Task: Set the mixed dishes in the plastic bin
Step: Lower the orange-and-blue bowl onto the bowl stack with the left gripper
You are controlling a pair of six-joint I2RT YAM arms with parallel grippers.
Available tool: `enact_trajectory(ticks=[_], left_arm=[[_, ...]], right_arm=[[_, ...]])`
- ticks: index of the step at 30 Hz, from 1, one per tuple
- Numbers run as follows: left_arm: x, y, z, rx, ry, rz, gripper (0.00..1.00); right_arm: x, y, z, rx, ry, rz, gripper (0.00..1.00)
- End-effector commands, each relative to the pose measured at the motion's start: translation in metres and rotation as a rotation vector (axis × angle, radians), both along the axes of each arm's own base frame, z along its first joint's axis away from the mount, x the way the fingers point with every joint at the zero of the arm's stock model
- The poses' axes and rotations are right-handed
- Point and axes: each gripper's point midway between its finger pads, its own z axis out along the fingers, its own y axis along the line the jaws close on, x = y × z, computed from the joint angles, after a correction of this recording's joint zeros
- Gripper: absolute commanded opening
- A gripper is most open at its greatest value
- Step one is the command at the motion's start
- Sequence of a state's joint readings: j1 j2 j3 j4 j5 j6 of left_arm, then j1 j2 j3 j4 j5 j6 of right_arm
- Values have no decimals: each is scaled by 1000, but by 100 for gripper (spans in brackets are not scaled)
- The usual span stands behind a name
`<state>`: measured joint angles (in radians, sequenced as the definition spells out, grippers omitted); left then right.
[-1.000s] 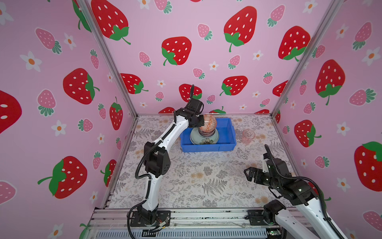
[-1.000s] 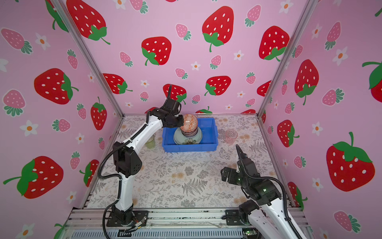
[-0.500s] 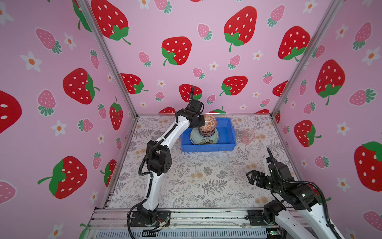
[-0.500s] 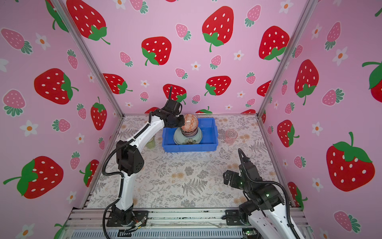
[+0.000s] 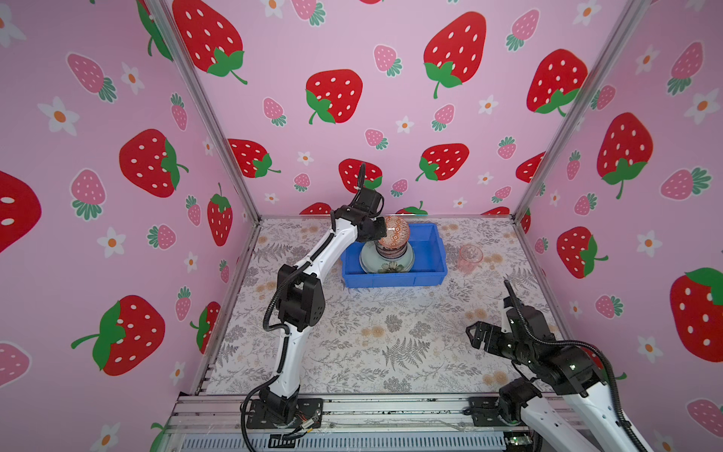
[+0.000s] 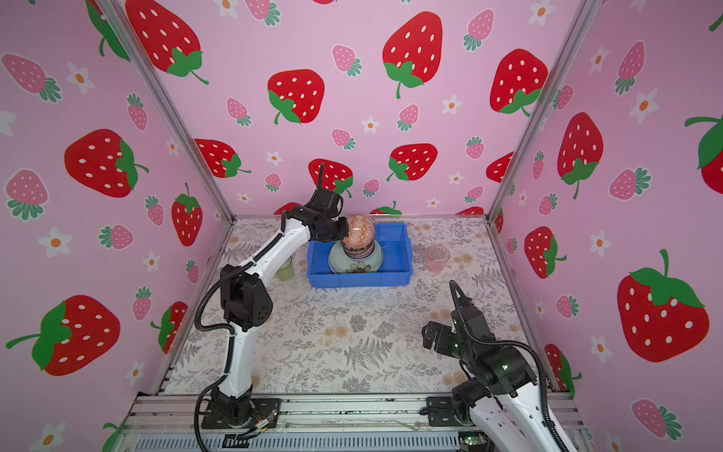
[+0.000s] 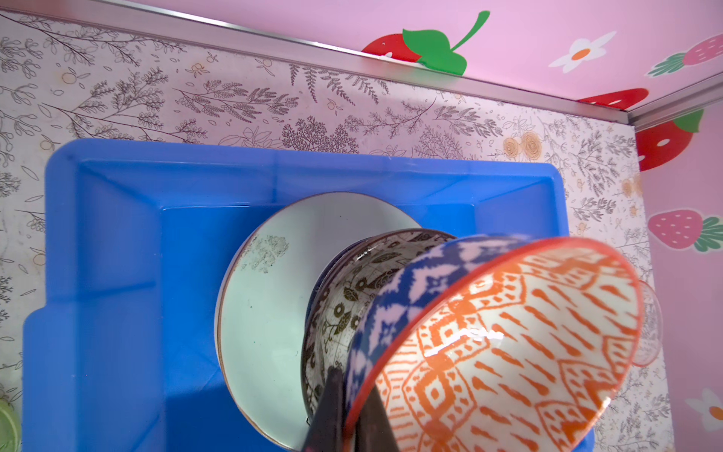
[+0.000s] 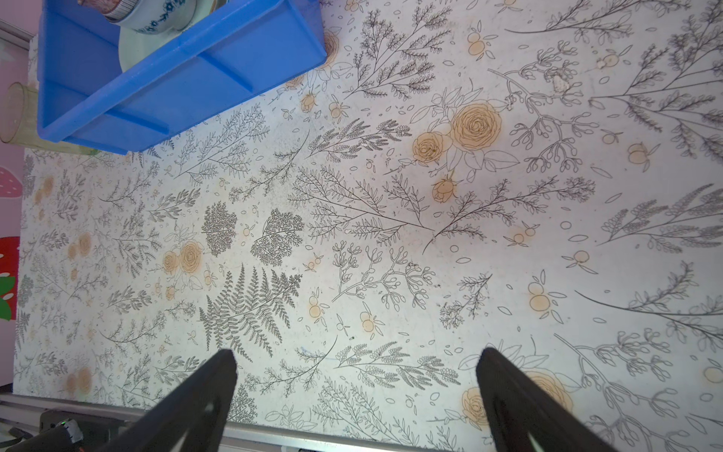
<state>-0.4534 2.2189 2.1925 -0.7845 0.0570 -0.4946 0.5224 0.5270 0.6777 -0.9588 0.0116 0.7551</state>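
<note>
My left gripper should next lower the orange-red bowl a little and let go of the orange-red bowl's rim, because the bowl's base is already over the nested bowls just below the gripper.
The blue plastic bin stands at the back of the table. In it a pale green plate carries a stack of nested bowls with a black-white bowl on top. My left gripper is shut on the rim of the orange-red bowl, tilted on edge right above that stack. My right gripper hangs open and empty over the front right of the table.
A pink glass tumbler stands on the table right of the bin. A green tumbler stands left of it, behind my left arm. Pink walls close in the back and both sides.
My right arm has drawn slightly back toward the front rail, still open. My left gripper holds the orange-red bowl in nearly the same place over the bin.
</note>
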Motion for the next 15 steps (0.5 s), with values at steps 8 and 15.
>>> enact_trajectory(ticks=[8,15], left_arm=[[11,-10,5,-46,-25,-13,3],[10,-10,-2,-44,-6,-12,5]], right_arm=[[4,1,-5,-20,11,5,99],[7,2,-4,-26,10,13,99]])
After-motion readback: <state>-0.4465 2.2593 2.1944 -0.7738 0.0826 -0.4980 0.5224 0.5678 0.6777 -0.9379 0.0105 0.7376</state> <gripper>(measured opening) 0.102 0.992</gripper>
